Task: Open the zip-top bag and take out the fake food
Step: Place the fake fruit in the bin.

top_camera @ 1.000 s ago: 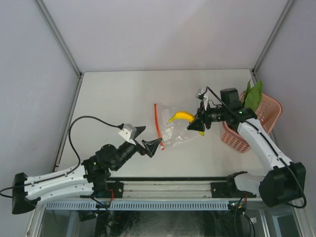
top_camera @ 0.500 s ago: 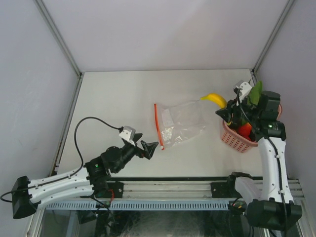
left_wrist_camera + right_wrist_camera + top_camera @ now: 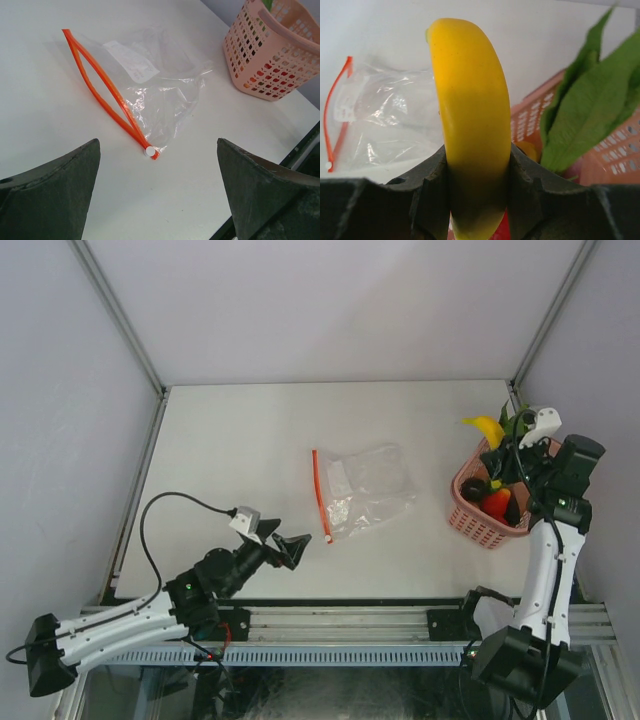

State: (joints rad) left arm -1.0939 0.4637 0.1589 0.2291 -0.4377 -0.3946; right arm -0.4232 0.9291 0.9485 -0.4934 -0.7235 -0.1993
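Observation:
My right gripper is to move toward the wall beside the basket and open over the food, because the banana's far end sticks out past the basket's rim.
The zip-top bag [image 3: 368,488] lies flat mid-table, looking empty, its orange zipper strip [image 3: 100,82] parted and facing left. My right gripper [image 3: 498,448] is shut on the yellow banana [image 3: 470,115] and holds it over the back left rim of the pink basket [image 3: 470,518]. More fake food sits in that basket: a red fruit [image 3: 497,503], a dark ball [image 3: 470,485] and a green leafy vegetable [image 3: 592,107]. My left gripper [image 3: 157,165] is open and holds nothing. It hovers just short of the bag's near corner with the white slider [image 3: 149,151].
The basket [image 3: 270,50] stands at the table's right edge, close to the right wall. The metal rail and both arm bases run along the near edge [image 3: 330,620]. The left arm's cable [image 3: 160,510] loops over the near left of the table.
My right gripper has carried the banana from above the bag rightward to over the basket. The left arm has drawn back from the bag toward the near edge, still open.

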